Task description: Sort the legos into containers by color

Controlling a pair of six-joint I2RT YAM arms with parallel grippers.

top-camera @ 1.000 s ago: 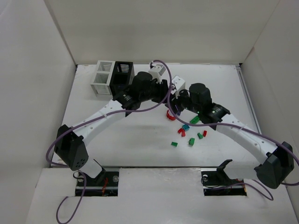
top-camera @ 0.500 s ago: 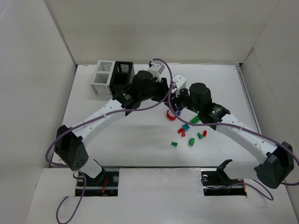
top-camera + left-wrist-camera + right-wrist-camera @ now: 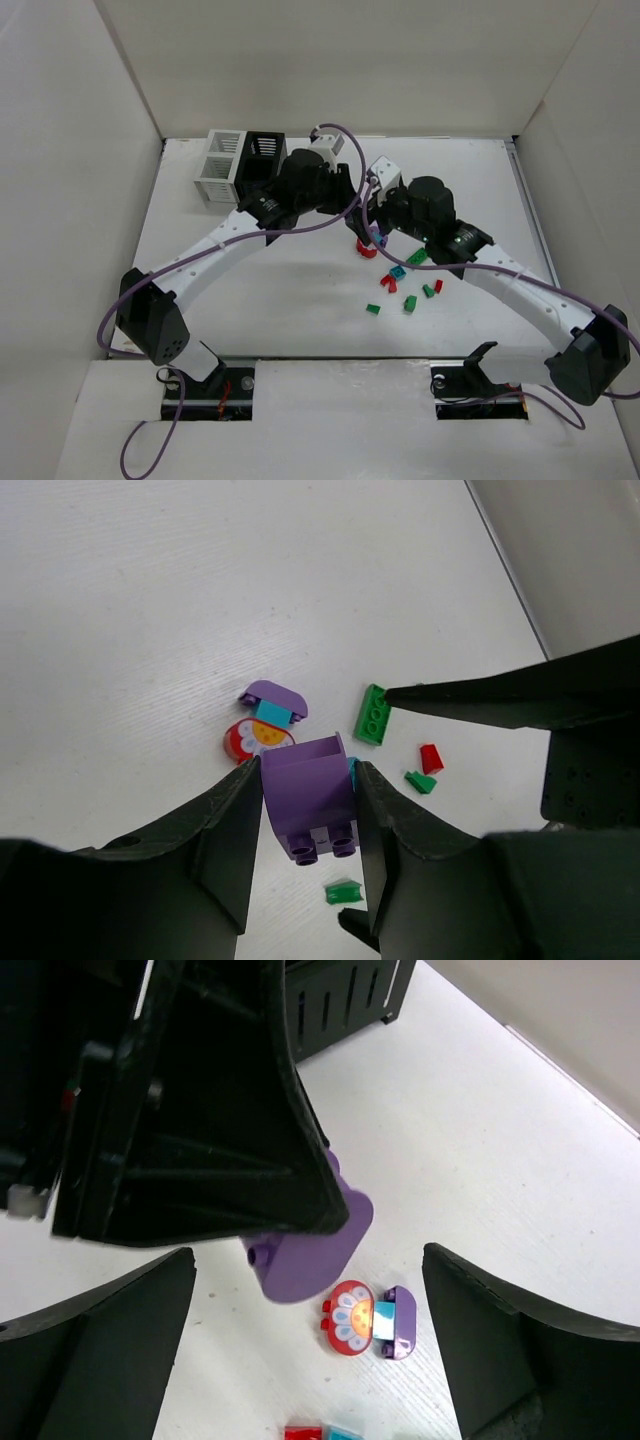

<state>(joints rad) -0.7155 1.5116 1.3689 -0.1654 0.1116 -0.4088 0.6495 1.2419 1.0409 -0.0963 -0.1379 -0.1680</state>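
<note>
My left gripper swings the purple brick away from my right gripper and over the black container (image 3: 262, 160) next.
My left gripper (image 3: 310, 780) is shut on a purple lego brick (image 3: 308, 800), held above the table with its studs toward the camera. The right wrist view shows that brick (image 3: 310, 1250) between my right gripper's (image 3: 308, 1255) wide open fingers, which do not touch it. Under it lies a red flower piece (image 3: 352, 1318) joined to teal and purple parts. Loose legos lie nearby: green (image 3: 416, 257), red (image 3: 390, 285), teal (image 3: 398, 271). The white container (image 3: 218, 165) and the black container (image 3: 262, 160) stand joined at the back left.
Both arms meet over the middle of the table (image 3: 250, 290), their wrists close together. More green bricks (image 3: 410, 303) and a red one (image 3: 438, 286) lie scattered right of centre. White walls enclose the table on three sides.
My right gripper has opened wide. Both wrists have shifted slightly toward the back. The left gripper stays shut on the purple brick.
</note>
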